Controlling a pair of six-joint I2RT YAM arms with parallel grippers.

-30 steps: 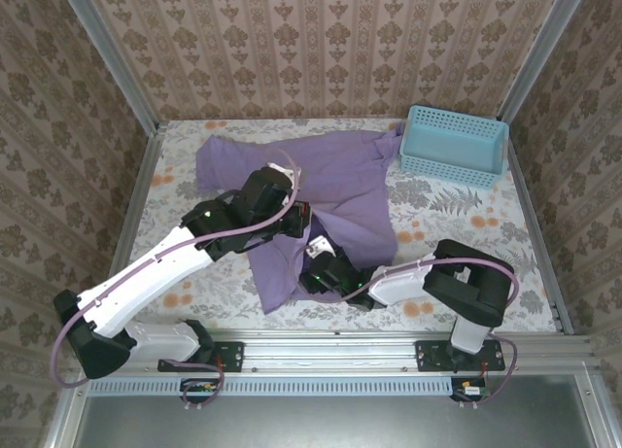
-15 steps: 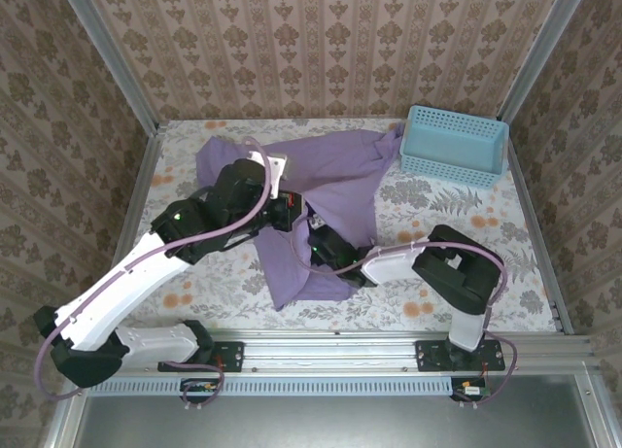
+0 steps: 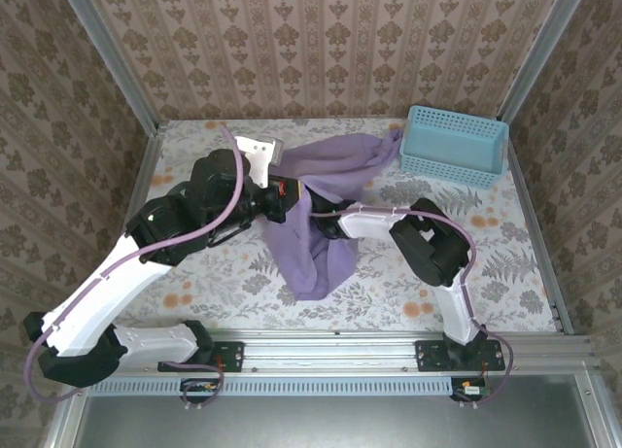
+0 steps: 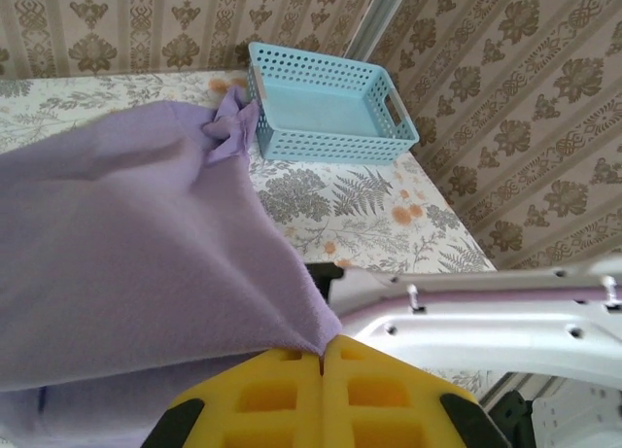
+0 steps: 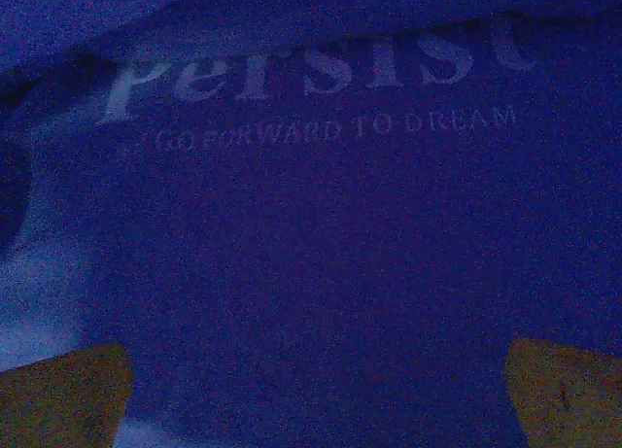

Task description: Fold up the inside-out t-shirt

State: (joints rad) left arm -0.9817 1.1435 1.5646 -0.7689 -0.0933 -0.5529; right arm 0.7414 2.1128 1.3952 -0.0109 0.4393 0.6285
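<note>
I will next move my right gripper outward under the drape, and then I will close it on the lettered side of the t-shirt (image 5: 282, 142).
The inside-out t-shirt (image 3: 316, 244) is lavender. It hangs in a lifted drape from my left gripper (image 3: 288, 197), and one end trails back to the blue basket. In the left wrist view the yellow fingers (image 4: 282, 390) are pressed together on a pinched edge of the t-shirt (image 4: 136, 234). My right arm (image 3: 374, 218) reaches left under the drape, and the cloth hides its gripper from above. In the right wrist view the gripper (image 5: 316, 395) is open, its fingertips (image 5: 68, 390) far apart at the lower corners. The dim t-shirt face (image 5: 321, 224) with white lettering hangs just ahead of it.
A blue basket (image 3: 455, 145) stands at the back right, with the shirt's far end touching its left side; it is also in the left wrist view (image 4: 326, 103). Patterned walls and metal posts close in the table (image 3: 204, 273). The right arm's white link (image 4: 486, 322) lies just beneath my left gripper.
My left gripper has risen almost straight up, lifting part of the shirt off the table. The right arm swung from the front edge to under the drape, and its jaws spread wider.
</note>
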